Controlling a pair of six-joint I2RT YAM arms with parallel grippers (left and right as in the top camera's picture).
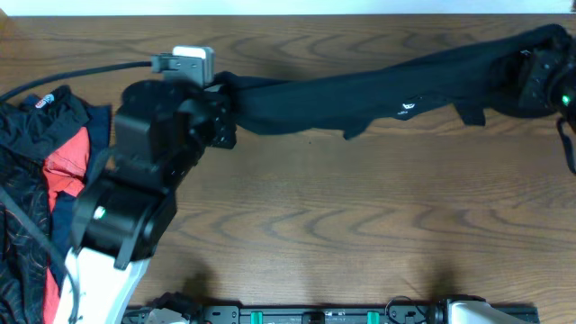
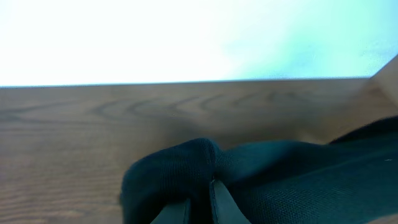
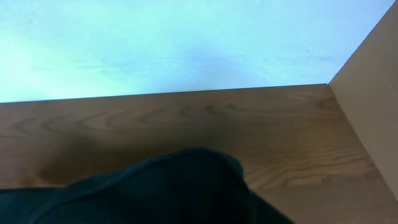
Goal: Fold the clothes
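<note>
The bare wood below the black fabric (image 2: 280, 180), toward my base, is free of clothes. I need to lower my left gripper next and pull it back to let go of the fabric there.
A plain black shirt (image 1: 360, 90) with a small white logo (image 1: 407, 110) is stretched in a long band across the far side of the table. My left gripper (image 1: 225, 97) is shut on its left end. In the left wrist view the fingers (image 2: 221, 202) pinch a bunched fold of the black fabric (image 2: 280, 180). At the far right, my right gripper (image 1: 540, 76) holds the other end. There the black cloth (image 3: 174, 186) drapes over and hides its fingers in the right wrist view.
A heap of other clothes (image 1: 27, 180), black-patterned with a red piece (image 1: 67, 162), lies at the left edge beside the left arm. The wooden table (image 1: 360, 207) ends at a white wall behind. A wooden side panel (image 3: 373, 93) stands at the far right.
</note>
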